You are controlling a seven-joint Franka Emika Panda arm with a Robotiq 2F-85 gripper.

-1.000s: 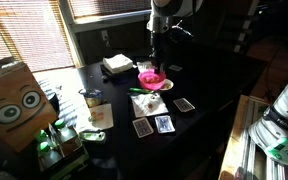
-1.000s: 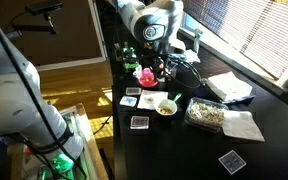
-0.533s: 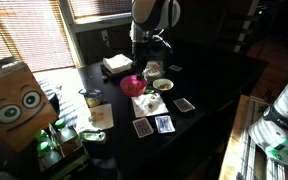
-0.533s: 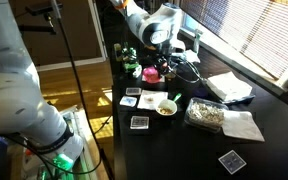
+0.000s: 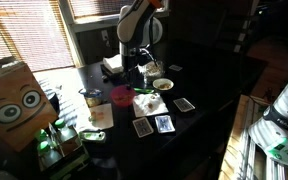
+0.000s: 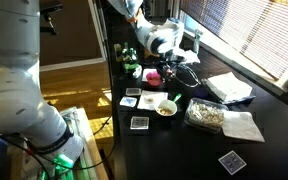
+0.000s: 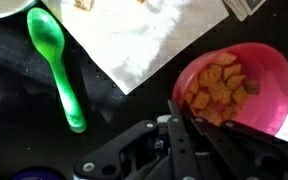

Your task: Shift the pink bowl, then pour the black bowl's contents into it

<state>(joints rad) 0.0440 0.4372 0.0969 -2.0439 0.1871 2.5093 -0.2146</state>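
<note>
I should next bring the pink bowl (image 5: pixel 122 96) down with my gripper onto the bare black tabletop beside the napkin, which is below my gripper, and let go of the bowl's rim.
The pink bowl (image 5: pixel 122 96) sits low over the black table, to the near left of the white napkin (image 5: pixel 147 102). It also shows in the other exterior view (image 6: pixel 153 75). In the wrist view the pink bowl (image 7: pixel 239 80) holds tan crumbly pieces. My gripper (image 7: pixel 184 110) is shut on its far rim, and it also shows in both exterior views (image 5: pixel 131 84) (image 6: pixel 156 66). The cream-white bowl (image 5: pixel 156 84) stands behind the napkin, apart from the gripper.
The cream-white bowl (image 5: pixel 162 85) sits on the table, beyond the napkin's far edge. A green spoon (image 7: pixel 54 60) lies beside the napkin. A glass cup (image 5: pixel 91 98), several playing cards (image 5: pixel 164 124), a white box (image 5: pixel 114 64) and a cardboard box with eyes (image 5: pixel 14 100) surround them.
My gripper has carried the pink bowl from behind the napkin, beside the cream-white bowl, leftward and nearer, towards the glass cup. The cream-white bowl has not moved.
</note>
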